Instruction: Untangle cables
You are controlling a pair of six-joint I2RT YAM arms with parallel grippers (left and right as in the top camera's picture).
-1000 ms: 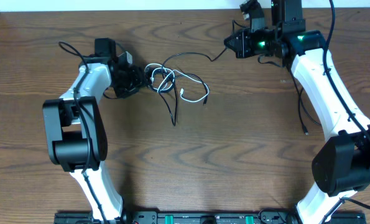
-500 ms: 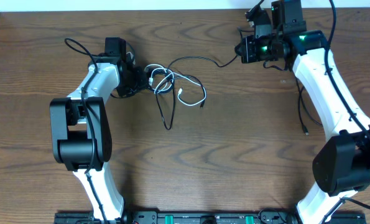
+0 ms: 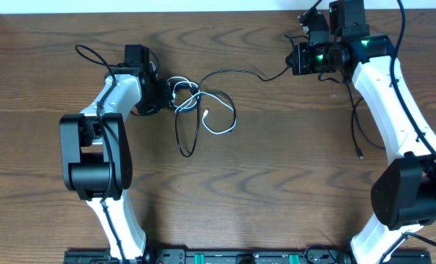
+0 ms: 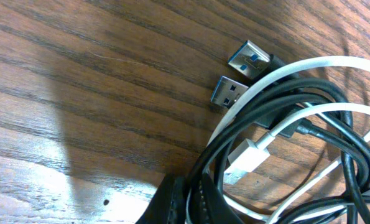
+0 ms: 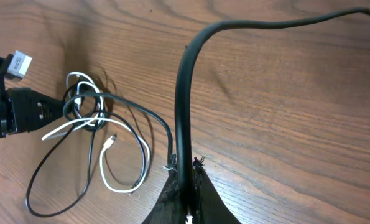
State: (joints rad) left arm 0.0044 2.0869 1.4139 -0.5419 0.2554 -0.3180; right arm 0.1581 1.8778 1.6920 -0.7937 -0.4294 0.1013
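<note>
The cable still bows, so next my right gripper will pull to the right in the overhead view and lower onto the tabletop by the cable's trailing part.
The cables lie as a knot of black and white loops at the table's upper left, with one black loop hanging toward the front. My left gripper is shut on the knot's left side. In the left wrist view its fingers pinch black and white strands, beside two USB plugs and a white plug. One black cable runs right from the knot to my right gripper. That gripper is shut on this black cable.
Thick black arm wires trail at the left and down the right side. The table's back edge lies just behind both grippers. Both arm bases stand at the front edge.
My left gripper has closed on the knot. The right gripper has drawn its black cable to the right, straightening it. The loose loops have slid left and toward the front.
</note>
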